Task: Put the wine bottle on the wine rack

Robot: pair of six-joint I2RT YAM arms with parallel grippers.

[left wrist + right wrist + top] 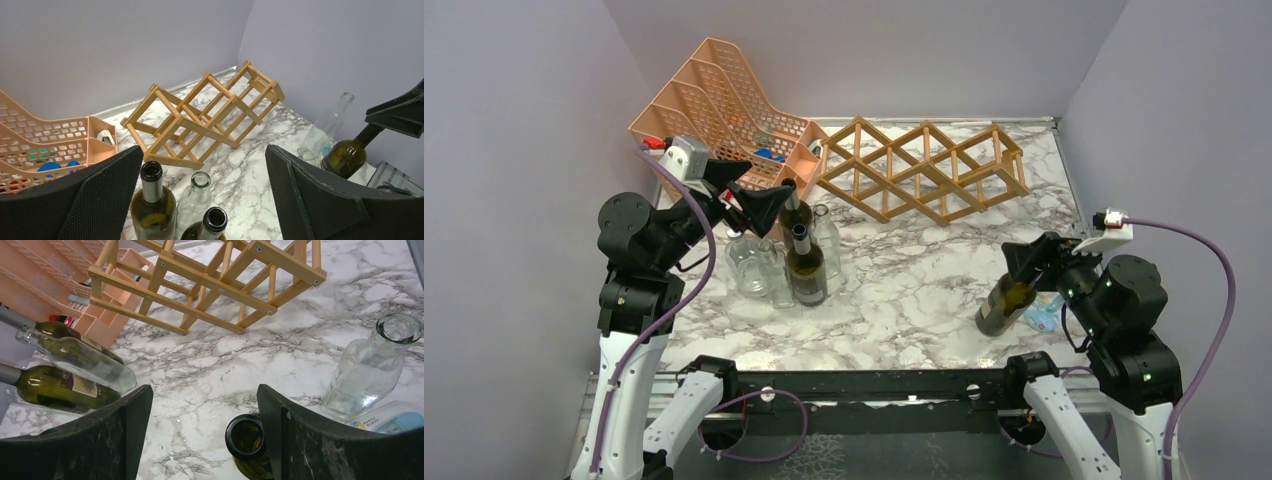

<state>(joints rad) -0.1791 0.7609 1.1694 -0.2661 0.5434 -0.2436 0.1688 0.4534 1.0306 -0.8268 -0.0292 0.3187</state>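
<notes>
I will next lower my right gripper's open fingers farther around the wine bottle's neck (246,439) and close, as the neck is just below with only its top between them.
The wooden lattice wine rack (924,170) lies at the back of the marble table; it also shows in the left wrist view (205,117) and the right wrist view (210,282). A dark green wine bottle (1004,305) stands tilted at the right. My right gripper (1024,262) is open around its neck; its mouth (247,437) sits against the inner face of the right finger (300,440). My left gripper (764,190) is open and empty above a cluster of bottles (804,265). Below it are two green bottles (152,205) and a clear one (197,197).
A peach perforated file organizer (724,100) stands at the back left, touching the rack's left end. Clear glass jars (749,265) stand by the left cluster. A clear glass bottle (372,365) and a blue-and-white packet (400,422) sit beside the right gripper.
</notes>
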